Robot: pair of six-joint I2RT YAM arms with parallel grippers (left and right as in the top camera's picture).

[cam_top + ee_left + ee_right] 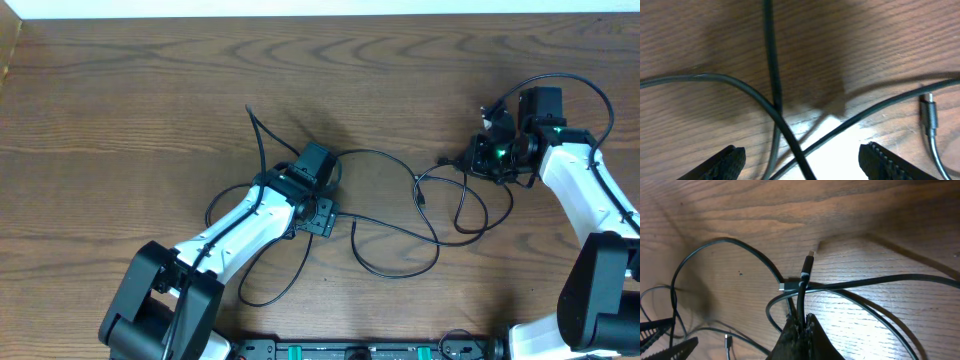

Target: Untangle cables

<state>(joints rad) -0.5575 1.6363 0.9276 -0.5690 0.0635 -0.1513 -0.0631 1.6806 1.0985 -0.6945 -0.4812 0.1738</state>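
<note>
I need to lower my left gripper next and close it on the crossing parts of the black cables below it, because they meet between its open fingers.
Thin black cables (pixel 400 215) lie in tangled loops across the middle of the wooden table. My left gripper (pixel 325 200) hangs over their left part. In the left wrist view it (pixel 802 157) stands open, and crossing cables (pixel 779 112) lie on the wood between its fingertips (pixel 732 157), touching neither. A plug end (pixel 927 112) lies to the right. My right gripper (pixel 468 158) is at the right side of the tangle. In the right wrist view it (pixel 802 322) is shut on a black cable (pixel 801 297) whose plug (pixel 807 265) sticks up beyond the fingers.
The table (pixel 120 90) is dark wood, and its far edge (pixel 300 14) meets a white strip. A thicker black cord (pixel 575 85) arcs over the right arm. The arm bases (pixel 360 350) stand at the near edge.
</note>
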